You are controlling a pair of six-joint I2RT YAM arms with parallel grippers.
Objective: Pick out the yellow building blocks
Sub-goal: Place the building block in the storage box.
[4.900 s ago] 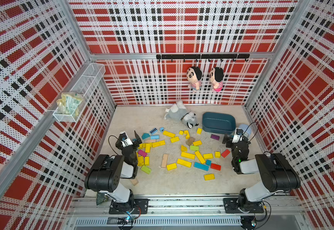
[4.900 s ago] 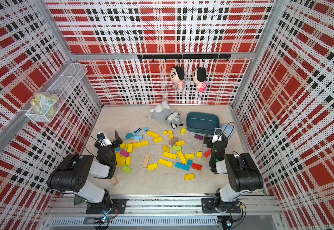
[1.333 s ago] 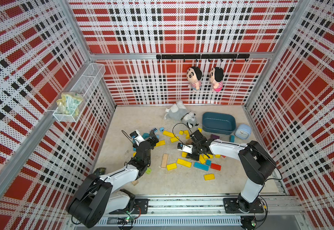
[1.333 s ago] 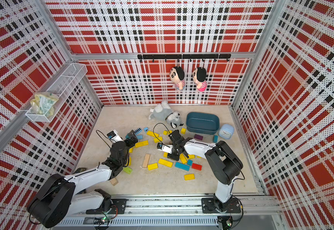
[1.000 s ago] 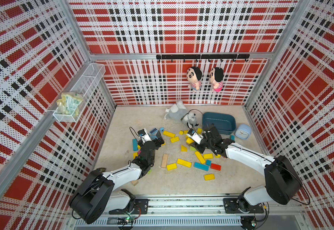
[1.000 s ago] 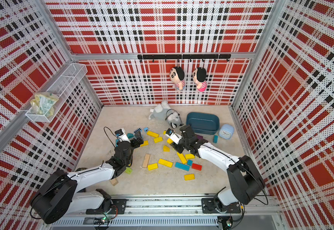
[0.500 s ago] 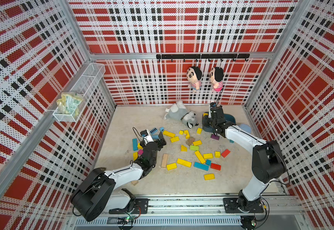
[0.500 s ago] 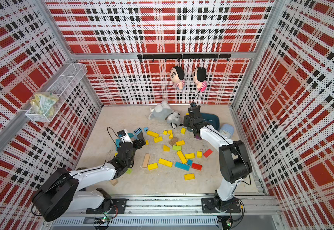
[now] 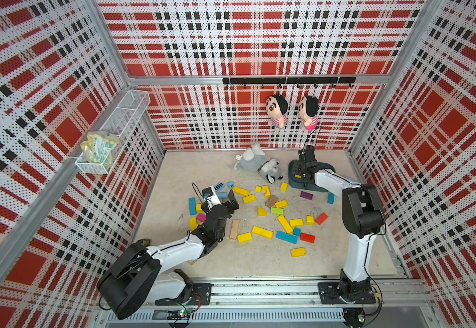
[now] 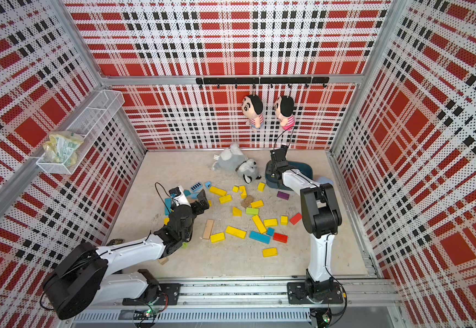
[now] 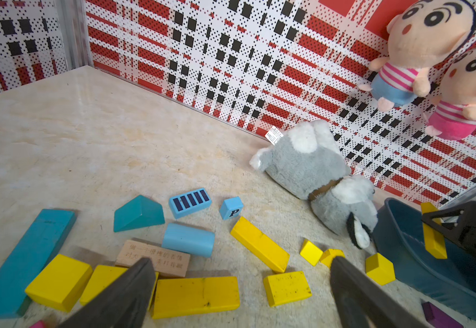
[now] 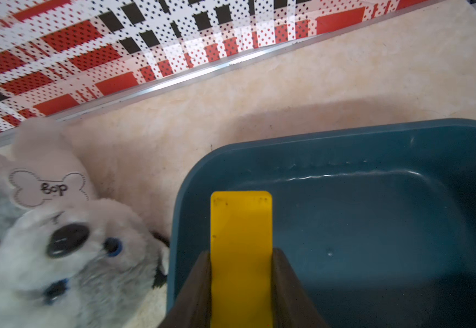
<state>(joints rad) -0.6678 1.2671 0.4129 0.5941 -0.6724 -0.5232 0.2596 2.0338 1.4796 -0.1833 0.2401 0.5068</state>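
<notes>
Next, my right gripper will bring the yellow bar down between the bin's sides and release it there, since the bin's end by the plush dog (image 12: 290,235) lies open below.
Several yellow building blocks lie scattered on the beige floor, among them a long bar (image 9: 284,223), a brick (image 9: 244,237) and another brick (image 10: 269,252). My right gripper (image 12: 241,254) is shut on a yellow bar (image 12: 241,241) and holds it over the near end of the dark teal bin (image 12: 316,136), next to the plush dog. In both top views that gripper (image 9: 300,173) hangs over the bin (image 10: 305,167). My left gripper (image 11: 241,262) is open and empty above a flat yellow bar (image 11: 195,296) and a yellow brick (image 11: 286,288) at the pile's left side (image 9: 228,202).
A grey plush dog (image 9: 259,166) lies left of the bin. Blue (image 9: 286,237), red (image 9: 307,238), green (image 9: 276,211) and purple (image 9: 306,195) blocks and a wooden plank (image 9: 234,228) mix with the yellow ones. Two dolls (image 9: 278,110) hang on the back wall. A wire basket (image 9: 111,136) sits on the left wall.
My right arm has carried the yellow bar from the pile back to the bin. My left gripper has crept a little farther over the pile's left side and stayed open.
</notes>
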